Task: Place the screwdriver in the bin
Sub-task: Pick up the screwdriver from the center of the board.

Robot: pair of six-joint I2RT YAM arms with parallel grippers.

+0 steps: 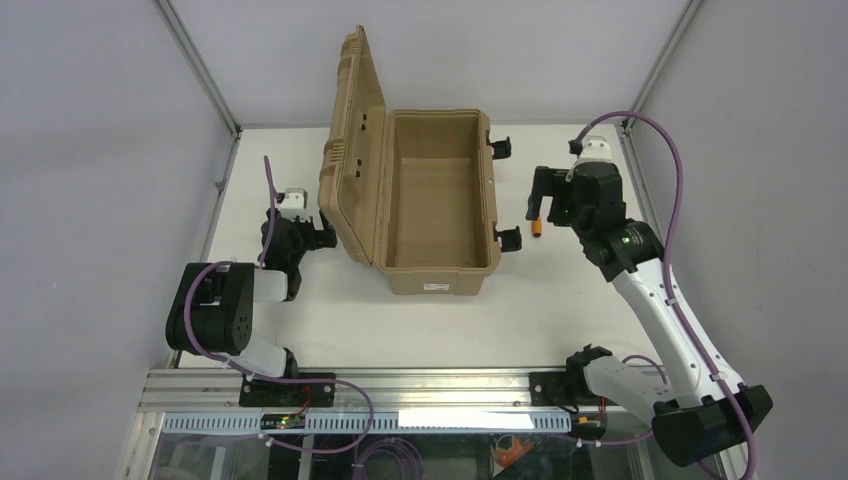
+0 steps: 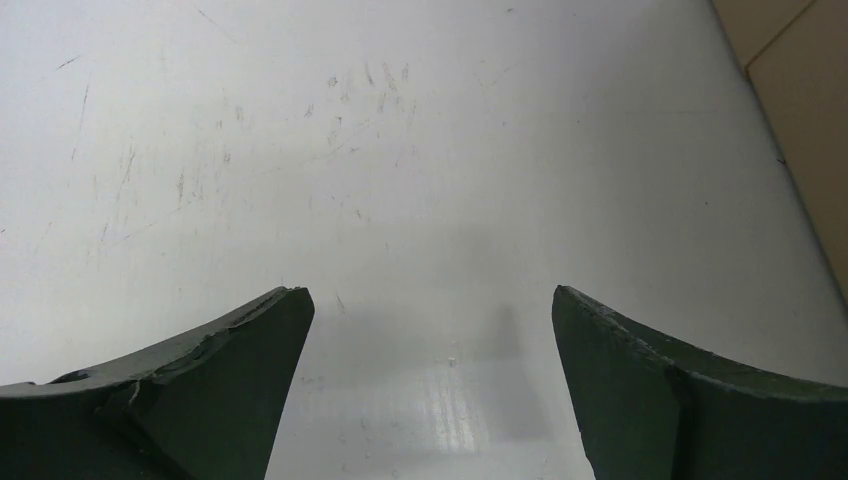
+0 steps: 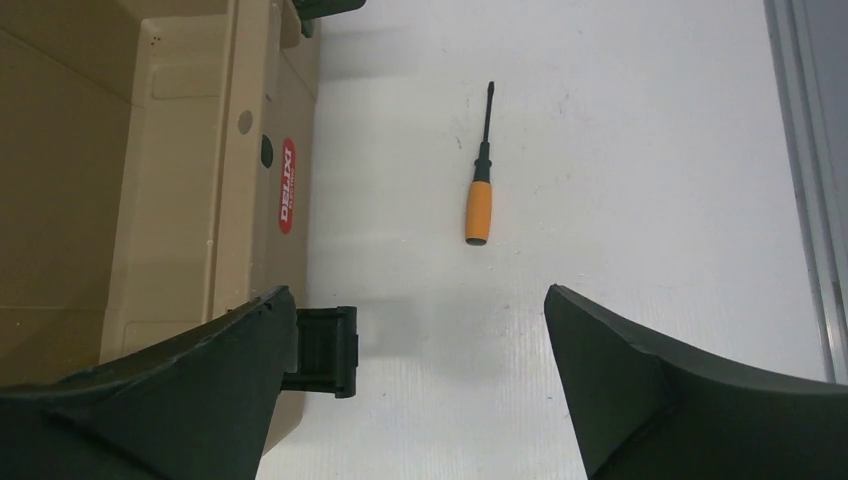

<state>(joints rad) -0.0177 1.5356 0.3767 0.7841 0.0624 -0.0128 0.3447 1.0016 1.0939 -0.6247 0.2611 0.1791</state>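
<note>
The screwdriver's orange handle (image 1: 537, 227) (image 3: 479, 210) gets my right gripper lowered onto it and closed across it next, as bare table on both sides leaves room for my open fingers.
The screwdriver (image 3: 478, 205), with an orange handle and thin black shaft, lies flat on the white table to the right of the bin. In the top view only its orange end (image 1: 538, 229) shows under my right gripper. The tan bin (image 1: 437, 250) stands open in the middle of the table, its ribbed lid (image 1: 355, 140) raised on the left, its inside empty. My right gripper (image 1: 545, 200) hovers over the screwdriver, open and empty (image 3: 418, 300). My left gripper (image 1: 320, 235) is open and empty beside the lid, over bare table (image 2: 430, 292).
Two black latches (image 1: 509, 238) stick out from the bin's right side; one (image 3: 325, 350) is close to my right gripper's left finger. A red label (image 3: 287, 198) is on that wall. The bin's edge (image 2: 800, 100) shows at the left wrist view's right. Metal rails border the table.
</note>
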